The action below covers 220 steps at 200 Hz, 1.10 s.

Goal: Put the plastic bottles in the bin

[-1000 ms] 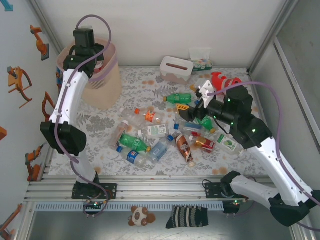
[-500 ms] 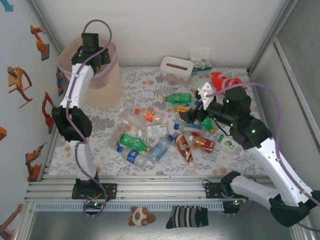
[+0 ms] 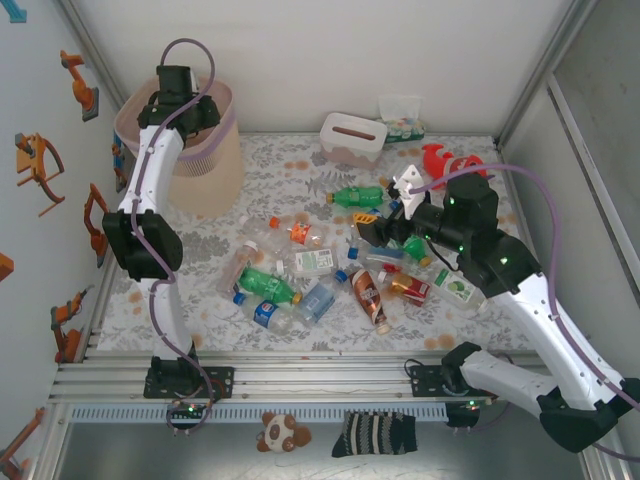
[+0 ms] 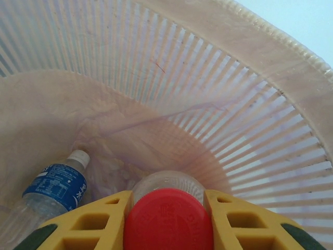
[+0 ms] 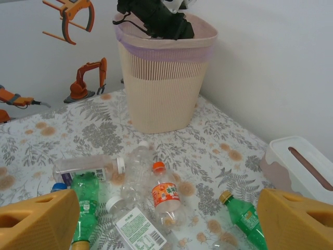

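My left gripper lowers the clear plastic bottle, already inside the beige bin's rim, deeper toward the pink liner next and releases it.
My left gripper [image 4: 166, 196] is shut on a clear plastic bottle with a red cap [image 4: 167, 225], held down inside the bin [image 4: 218, 99]. A blue-labelled bottle [image 4: 55, 189] lies on the pink liner at the bottom. From above, the left gripper [image 3: 178, 100] hangs over the beige bin [image 3: 208, 175] at the back left. My right gripper [image 3: 372, 228] is open above the pile of bottles mid-table, nothing between its yellow fingers [image 5: 39, 221]. Under the right gripper [image 5: 166, 219] lie an orange-labelled bottle [image 5: 167, 200], a clear one [image 5: 136, 169] and green ones [image 5: 242, 217].
A white tissue box [image 3: 352, 138] stands at the back centre, a red plush toy [image 3: 445, 160] to its right. More bottles lie scattered, such as a green one [image 3: 266, 283] and a brown one [image 3: 368, 295]. Walls close in left, back and right.
The left arm has lowered its gripper with the red-capped bottle down into the bin. The right gripper has hardly moved.
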Available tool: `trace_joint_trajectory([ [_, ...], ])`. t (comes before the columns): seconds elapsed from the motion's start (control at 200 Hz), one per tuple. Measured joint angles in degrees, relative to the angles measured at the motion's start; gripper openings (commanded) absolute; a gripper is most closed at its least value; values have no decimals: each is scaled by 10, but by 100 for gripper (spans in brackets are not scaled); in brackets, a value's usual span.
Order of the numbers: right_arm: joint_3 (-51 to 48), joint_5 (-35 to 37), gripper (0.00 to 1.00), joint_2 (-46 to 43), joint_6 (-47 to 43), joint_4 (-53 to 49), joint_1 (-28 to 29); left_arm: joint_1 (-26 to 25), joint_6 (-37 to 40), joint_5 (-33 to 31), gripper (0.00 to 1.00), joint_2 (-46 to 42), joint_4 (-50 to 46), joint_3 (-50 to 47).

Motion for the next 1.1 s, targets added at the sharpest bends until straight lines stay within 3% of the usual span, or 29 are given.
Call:
trace_joint_trajectory([
  [0.656, 0, 0, 87, 16, 0, 1, 0, 15, -24, -29, 23, -6, 29, -19],
  [1.102, 0, 0, 87, 16, 0, 1, 0, 24, -36, 0, 24, 72, 36, 36],
])
